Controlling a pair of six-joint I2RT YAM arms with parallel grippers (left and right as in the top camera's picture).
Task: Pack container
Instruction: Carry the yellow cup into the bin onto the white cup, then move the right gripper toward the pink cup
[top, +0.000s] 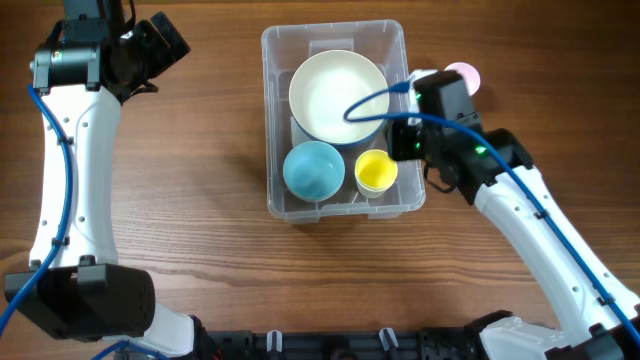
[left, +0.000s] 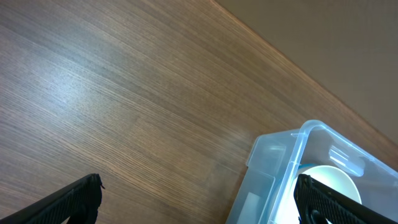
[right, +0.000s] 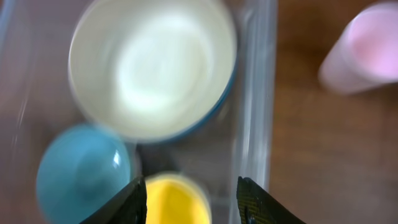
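Observation:
I will move my right gripper outward past the container's side and down onto the pink cup's side facing away from it, as this cup stands unpacked outside.
The clear plastic container (top: 271, 110) stands mid-table. Inside it are a large white bowl (top: 338, 95), a teal bowl (top: 314, 170) and a yellow cup (top: 376, 172). My right gripper (top: 403, 140) hovers over the container's right wall. In the right wrist view it is open (right: 191, 200), with the yellow cup (right: 177, 202) below and between the fingers, untouched, and the wall (right: 255, 93) beside it. A pink cup (top: 464, 74) stands on the table outside, to the right. My left gripper (top: 168, 40) is open and empty (left: 199, 208) at the far left, away from the container (left: 273, 162).
The wooden table (top: 190, 200) extends left and in front of the container. The right arm's blue cable (top: 372, 100) arcs over the white bowl. The pink cup (right: 367, 53) is close to the container's right wall. The table's far edge (left: 292, 65) shows in the left wrist view.

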